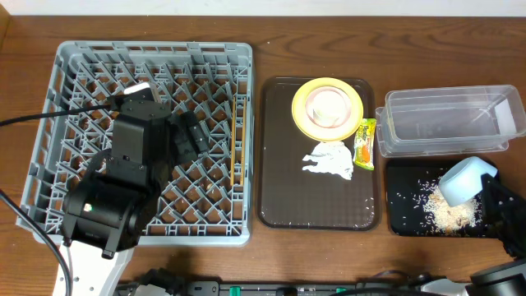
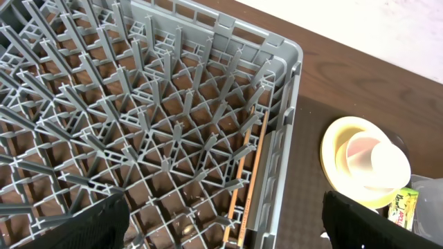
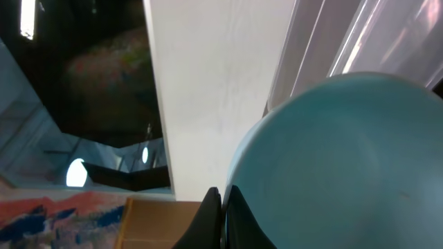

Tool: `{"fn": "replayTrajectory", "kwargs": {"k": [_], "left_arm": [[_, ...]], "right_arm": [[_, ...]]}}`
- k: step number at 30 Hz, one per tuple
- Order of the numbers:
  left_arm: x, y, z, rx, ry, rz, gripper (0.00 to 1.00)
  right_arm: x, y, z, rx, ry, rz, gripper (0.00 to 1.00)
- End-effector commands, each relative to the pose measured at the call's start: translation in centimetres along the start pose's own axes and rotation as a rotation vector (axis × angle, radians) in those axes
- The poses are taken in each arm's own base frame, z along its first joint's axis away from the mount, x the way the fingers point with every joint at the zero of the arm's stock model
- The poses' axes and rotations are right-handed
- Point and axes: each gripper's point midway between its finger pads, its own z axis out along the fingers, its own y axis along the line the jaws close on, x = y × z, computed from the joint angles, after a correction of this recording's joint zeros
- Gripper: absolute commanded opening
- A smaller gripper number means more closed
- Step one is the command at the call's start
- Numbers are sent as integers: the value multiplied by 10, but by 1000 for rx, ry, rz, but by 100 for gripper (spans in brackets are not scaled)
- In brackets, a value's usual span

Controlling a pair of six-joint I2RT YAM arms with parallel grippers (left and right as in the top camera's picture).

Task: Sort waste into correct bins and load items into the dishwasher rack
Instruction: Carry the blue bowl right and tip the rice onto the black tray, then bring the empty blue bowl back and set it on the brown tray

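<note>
The robot's right gripper will next turn the bowl upright, since rice scraps lie in the black bin [image 1: 403, 215], and then lower the bowl onto the empty near part of the brown tray.
My right gripper [image 1: 486, 196] is shut on the rim of the light blue bowl [image 1: 465, 179], holding it tilted over the black bin [image 1: 403, 215]; whitish rice scraps [image 1: 448, 214] lie in that bin. The right wrist view shows the fingers [image 3: 222, 214] pinching the bowl [image 3: 346, 159]. My left gripper [image 1: 189, 136] is open and empty above the grey dishwasher rack [image 1: 74, 57]. Two chopsticks [image 2: 247, 178] lie along the rack's right wall. The yellow plate [image 1: 302, 120] holds a white cup [image 1: 330, 105]. The napkin [image 1: 329, 160] and wrapper [image 1: 365, 143] lie beside it.
The plate, napkin and wrapper rest on a dark brown tray [image 1: 279, 197] between the rack and the bins. The clear bin [image 1: 394, 133] stands behind the black one. In the left wrist view the white cup [image 2: 389, 166] sits on the yellow plate.
</note>
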Motion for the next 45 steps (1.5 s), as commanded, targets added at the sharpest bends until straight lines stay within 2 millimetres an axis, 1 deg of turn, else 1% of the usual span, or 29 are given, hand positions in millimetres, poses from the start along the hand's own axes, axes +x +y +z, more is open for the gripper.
{"fn": "replayTrajectory", "kwargs": {"k": [1,4,6,9,13,17,19,21,24,27,30,33,37,40,45], "left_arm": [[-5,2,-3,-9,-16,0,90],[-5,2,-3,-9,-16,0,90],[-5,2,-3,-9,-16,0,90],[-5,2,-3,-9,-16,0,90],[-5,2,-3,-9,-16,0,90],[-5,2,-3,-9,-16,0,90],[-5,2,-3,-9,-16,0,90],[-5,2,-3,-8,-16,0,90],[-5,2,-3,-9,-16,0,90],[-5,2,-3,-9,-16,0,90],[-5,2,-3,-9,-16,0,90],[-5,2,-3,-9,-16,0,90],[-5,2,-3,-9,-16,0,90],[-5,2,-3,-9,-16,0,90],[-5,2,-3,-9,-16,0,90]], "right_arm": [[-4,13,10,38,75,-77,1],[4,22,24,148,221,-149,1],[11,32,35,186,307,-197,1],[28,49,56,231,451,-292,1],[65,56,81,367,665,-415,1],[119,57,108,443,840,-538,1],[144,53,119,508,899,-593,1],[165,48,127,571,939,-655,1],[202,36,139,673,996,-793,1],[239,26,147,725,1039,-960,1],[274,18,151,757,1051,-1117,1],[302,13,154,771,1043,-1206,1],[345,1,152,749,1091,-1281,1],[364,-14,147,784,1116,-1313,1],[375,-42,144,857,1156,-1378,1]]}}
